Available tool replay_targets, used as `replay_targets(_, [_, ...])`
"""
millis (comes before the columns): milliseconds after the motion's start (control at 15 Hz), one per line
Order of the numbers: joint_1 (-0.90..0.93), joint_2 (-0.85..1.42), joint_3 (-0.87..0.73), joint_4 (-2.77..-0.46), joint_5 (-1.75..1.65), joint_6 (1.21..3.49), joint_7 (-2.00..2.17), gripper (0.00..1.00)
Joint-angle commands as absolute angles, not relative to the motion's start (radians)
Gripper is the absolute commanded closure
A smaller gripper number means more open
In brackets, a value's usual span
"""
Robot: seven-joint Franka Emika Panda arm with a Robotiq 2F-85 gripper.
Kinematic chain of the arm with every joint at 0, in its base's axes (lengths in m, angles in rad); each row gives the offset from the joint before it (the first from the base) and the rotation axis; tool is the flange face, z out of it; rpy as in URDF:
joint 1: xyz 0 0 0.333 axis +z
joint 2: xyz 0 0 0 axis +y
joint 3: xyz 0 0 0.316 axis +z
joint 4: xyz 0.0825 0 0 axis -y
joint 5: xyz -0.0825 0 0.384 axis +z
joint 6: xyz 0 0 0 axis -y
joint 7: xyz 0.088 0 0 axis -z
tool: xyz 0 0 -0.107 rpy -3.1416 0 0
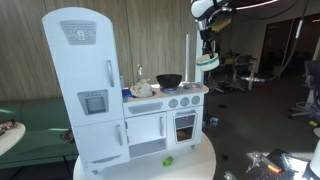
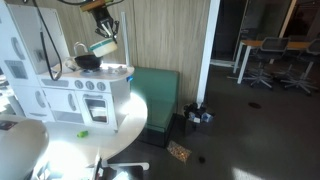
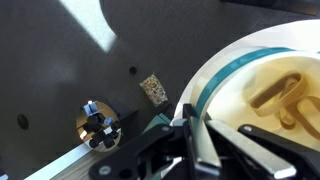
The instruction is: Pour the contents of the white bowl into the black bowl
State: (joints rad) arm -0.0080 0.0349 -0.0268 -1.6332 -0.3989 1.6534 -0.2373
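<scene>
Next, my gripper will lower the white bowl (image 1: 207,62), tipping it level, onto the counter's open end beside the black bowl and release it, because that spot stands clear.
My gripper (image 1: 208,50) is shut on the rim of the white bowl (image 1: 207,62), which has a teal band. It holds the bowl in the air beside the toy kitchen, to the right of and above the black bowl (image 1: 169,80) on the kitchen counter. In an exterior view the white bowl (image 2: 103,46) hangs tilted just above and right of the black bowl (image 2: 88,62). In the wrist view my gripper (image 3: 190,135) clamps the white bowl's rim (image 3: 215,80), and a tan pretzel-shaped piece (image 3: 280,95) lies inside.
A white toy kitchen (image 1: 110,95) with a fridge stands on a round white table (image 1: 195,162). A white crumpled item (image 1: 143,89) lies on the counter left of the black bowl. A green object (image 1: 168,160) lies on the table. A green couch (image 2: 160,95) stands behind.
</scene>
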Motion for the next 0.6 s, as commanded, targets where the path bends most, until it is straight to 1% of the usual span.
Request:
replay_targets(0, [-0.018,0.126,-0.027,-1.538,-0.381,1.637,-0.304,0.97])
replay_targets(533, [-0.024,0.256,-0.018,-1.440,-0.370,1.702,-0.401,0.98])
